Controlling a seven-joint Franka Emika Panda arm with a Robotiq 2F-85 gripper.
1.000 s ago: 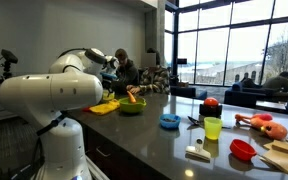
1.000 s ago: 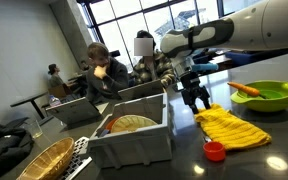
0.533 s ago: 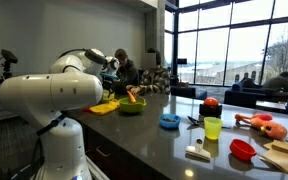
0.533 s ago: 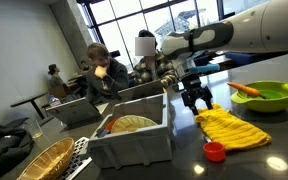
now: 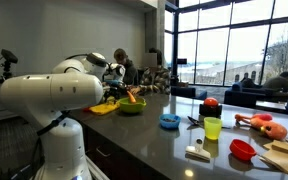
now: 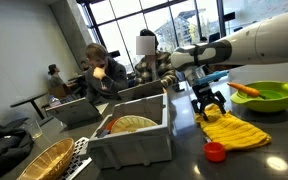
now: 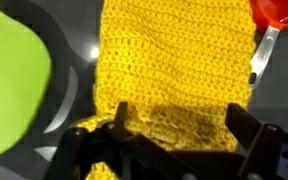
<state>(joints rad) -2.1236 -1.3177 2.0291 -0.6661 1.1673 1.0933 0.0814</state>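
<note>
I will lower my gripper onto the rumpled end of the yellow cloth below it and close on those folds, because its open fingers are already on both sides of them.
A yellow knitted cloth (image 7: 174, 60) lies flat on the dark counter and fills most of the wrist view. My gripper (image 7: 179, 125) hangs just above its near end, open, with both fingers spread over the cloth and nothing between them. In an exterior view the gripper (image 6: 212, 104) stands directly over the cloth (image 6: 234, 129). Beside the cloth sits a green bowl (image 6: 266, 97) with a carrot (image 6: 244, 88) in it; the bowl (image 7: 9, 80) shows at the left of the wrist view. A small red cup (image 6: 215, 151) stands in front of the cloth.
A grey bin and a wicker basket (image 6: 39, 160) stand along the counter edge. Further along the counter are a blue bowl (image 5: 169, 121), a yellow-green cup (image 5: 213, 127), a red bowl (image 5: 242, 149) and an orange toy (image 5: 262, 124). People sit at tables behind.
The arm has moved a little sideways and down, bringing the open gripper lower over the yellow cloth. Nothing else has moved.
</note>
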